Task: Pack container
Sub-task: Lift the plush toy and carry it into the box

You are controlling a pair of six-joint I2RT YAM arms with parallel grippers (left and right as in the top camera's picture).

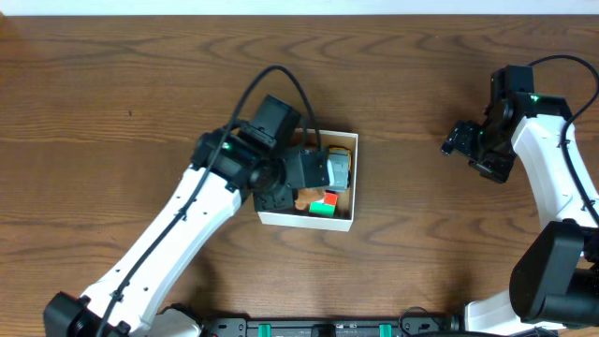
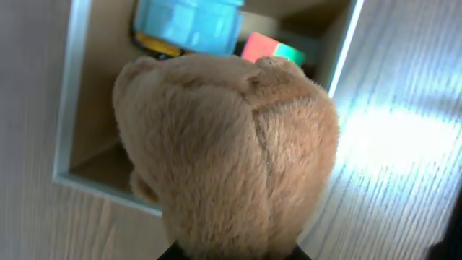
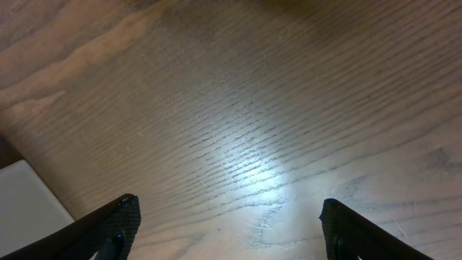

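My left gripper lowers the bear, still hanging above the box's rim, next and releases it below, on the bottom of the box beside the red-and-green block [image 1: 325, 204].
The container [image 1: 344, 140] is a shallow white cardboard box, brown inside, at the table's middle. It also shows in the left wrist view [image 2: 76, 87]. My left gripper [image 1: 304, 192] is over the box, shut on a tan plush bear [image 2: 231, 152], which fills the left wrist view; a bit of it shows overhead [image 1: 307, 197]. In the box lie a red-and-green block [image 1: 325, 204] [image 2: 273, 49] and a blue-and-yellow toy [image 1: 339, 168] [image 2: 189, 25]. My right gripper [image 3: 229, 227] is open and empty above bare wood at the far right [image 1: 459, 140].
The wooden table [image 1: 112, 103] surrounds the box. A white corner [image 3: 25, 198] shows at the lower left of the right wrist view. The left arm [image 1: 178, 234] crosses the table's lower left.
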